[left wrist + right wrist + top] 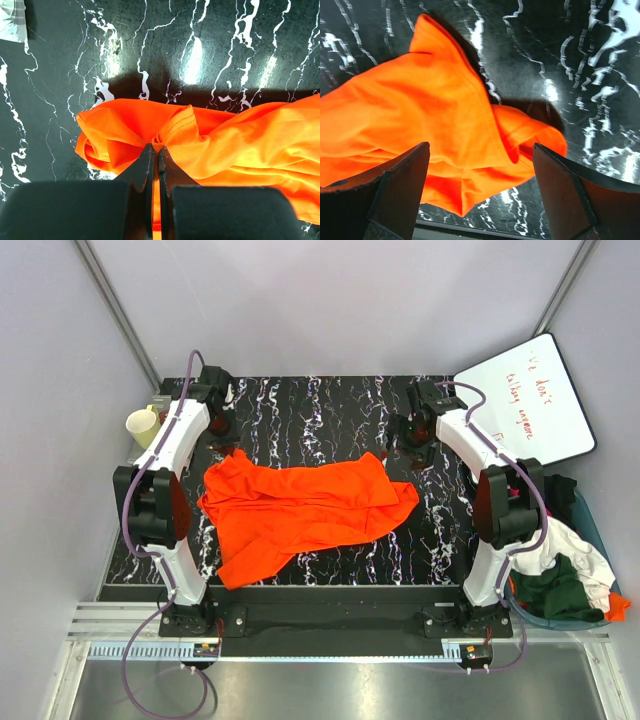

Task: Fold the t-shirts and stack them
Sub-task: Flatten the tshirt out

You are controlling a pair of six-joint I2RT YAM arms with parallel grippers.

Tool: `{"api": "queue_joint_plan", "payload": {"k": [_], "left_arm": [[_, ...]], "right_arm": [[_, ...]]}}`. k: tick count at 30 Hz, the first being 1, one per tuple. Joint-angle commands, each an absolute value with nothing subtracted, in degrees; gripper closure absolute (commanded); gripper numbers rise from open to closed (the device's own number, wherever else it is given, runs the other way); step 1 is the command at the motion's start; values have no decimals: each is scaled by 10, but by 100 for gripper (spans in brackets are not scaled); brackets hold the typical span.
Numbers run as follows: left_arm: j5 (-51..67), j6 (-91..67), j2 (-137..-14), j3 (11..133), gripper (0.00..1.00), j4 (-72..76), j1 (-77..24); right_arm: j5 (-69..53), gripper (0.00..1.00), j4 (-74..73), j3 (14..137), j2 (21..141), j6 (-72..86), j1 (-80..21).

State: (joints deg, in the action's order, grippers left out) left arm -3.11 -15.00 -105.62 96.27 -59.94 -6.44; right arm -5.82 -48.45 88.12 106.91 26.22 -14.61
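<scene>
My right gripper is above the shirt's right end, short of the far corner, which pokes out free, and will next move outward and to its left in the top view and lower onto that corner.
A bright orange t-shirt (300,505) lies crumpled and partly spread in the middle of the black marbled table (330,410). My left gripper (224,436) is at the shirt's far left corner. In the left wrist view it (156,150) is shut on a bunched fold of the orange fabric (240,140). My right gripper (402,445) hovers above the shirt's right end, short of the far right corner. In the right wrist view it (480,150) is open, its jaws wide apart above the orange cloth (420,110) and touching nothing. More shirts, white (575,550), dark green (555,585) and black (562,490), are piled at the right.
The spare shirts sit in a blue basket (590,615) off the table's right edge. A white board (530,405) with red handwriting leans at the back right. A pale cup (143,425) stands off the table's left edge.
</scene>
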Motion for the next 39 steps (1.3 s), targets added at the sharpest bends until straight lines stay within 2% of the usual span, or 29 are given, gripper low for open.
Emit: {"api": "queue_joint_plan", "payload": {"k": [1,4,10,21,24,26,28,29,32,36,39], "left_arm": [[-15,-142,-1051,970,100,-585,-62],[-15,-141,-1048,962,100,-584,-62],[-11,-141,-1049,956,100,-584,-62],[-12,-142,-1053,969,100,-590,-62],[-14,-143,-1054,972,100,-592,-62],[-16,-144,-1054,975,100,-595,-63],[-18,-145,-1053,977,100,-597,-62],[-18,-145,-1053,978,100,-596,-62],[-21,-146,-1054,982,100,-599,-62],[-23,-147,-1055,986,100,-599,-62],[-22,-148,-1054,990,100,-599,-62]], "right_arm": [[-112,11,-419,873,1088,283,-145],[-138,12,-374,874,1129,292,-145],[-158,13,-374,967,1243,281,-146],[-182,16,-382,1078,1338,268,-151],[-209,32,-410,1109,1364,265,-159],[-212,51,-433,1135,1379,257,-170],[-214,62,-482,1165,1387,244,-177],[-216,74,-498,1172,1392,242,-180],[-212,91,-537,1177,1382,227,-187],[-181,100,-549,1161,1350,216,-187],[-157,100,-552,1163,1325,207,-187]]}}
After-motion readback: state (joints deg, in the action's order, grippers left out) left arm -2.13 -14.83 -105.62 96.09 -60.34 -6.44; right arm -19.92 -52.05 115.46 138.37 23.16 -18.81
